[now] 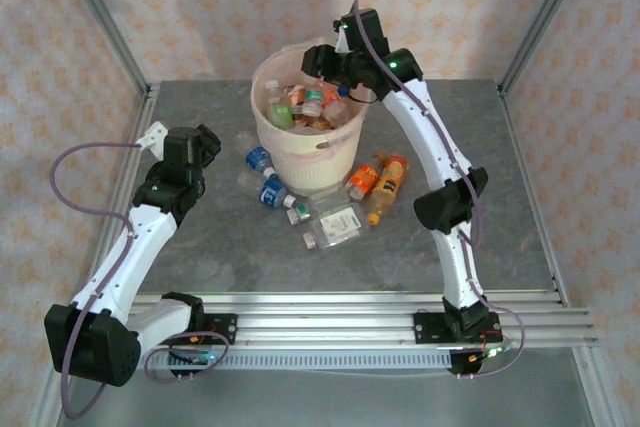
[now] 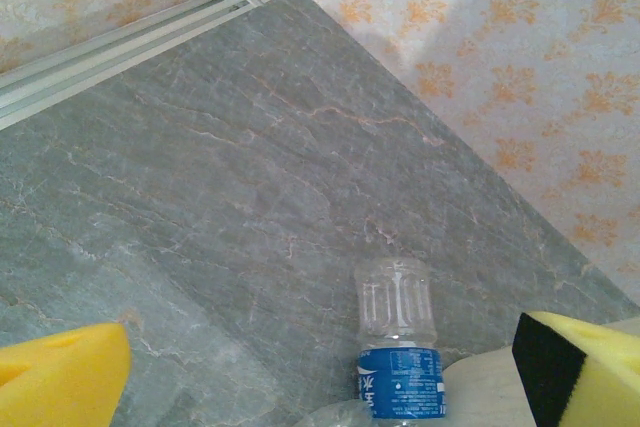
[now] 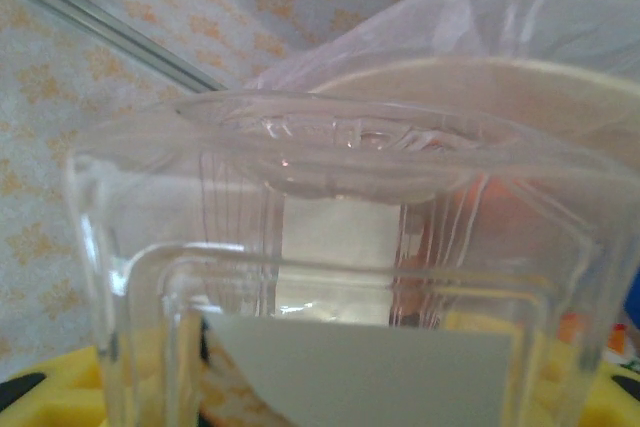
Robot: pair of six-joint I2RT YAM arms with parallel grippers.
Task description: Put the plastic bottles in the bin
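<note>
Next, my right gripper shifts the bottle in from the bin's rim, toward my left gripper, over the bin's opening [image 1: 300,97], and releases it.
The bin [image 1: 300,159] is a cream basket with a pink liner, standing mid-table with several plastic bottles [image 1: 300,105] inside. My right gripper [image 1: 330,77] hangs over its far right rim, shut on a clear square bottle with a white label [image 3: 330,277] that spans the right wrist view, with the gripper [image 3: 320,387] behind it. My left gripper [image 1: 212,142] is open to the bin's left; its yellow fingers [image 2: 60,377] stand wide apart. A blue-labelled bottle [image 2: 400,347] lies ahead of them against the bin wall [image 2: 480,392]. More bottles [image 1: 272,192] lie in front of the bin.
Two orange bottles [image 1: 380,182] and clear ones [image 1: 330,222] lie at the bin's front right. The bin's liner [image 3: 560,7] billows behind the held bottle. Patterned walls and metal posts [image 1: 110,27] enclose the table; a rail [image 1: 350,307] runs along the near edge.
</note>
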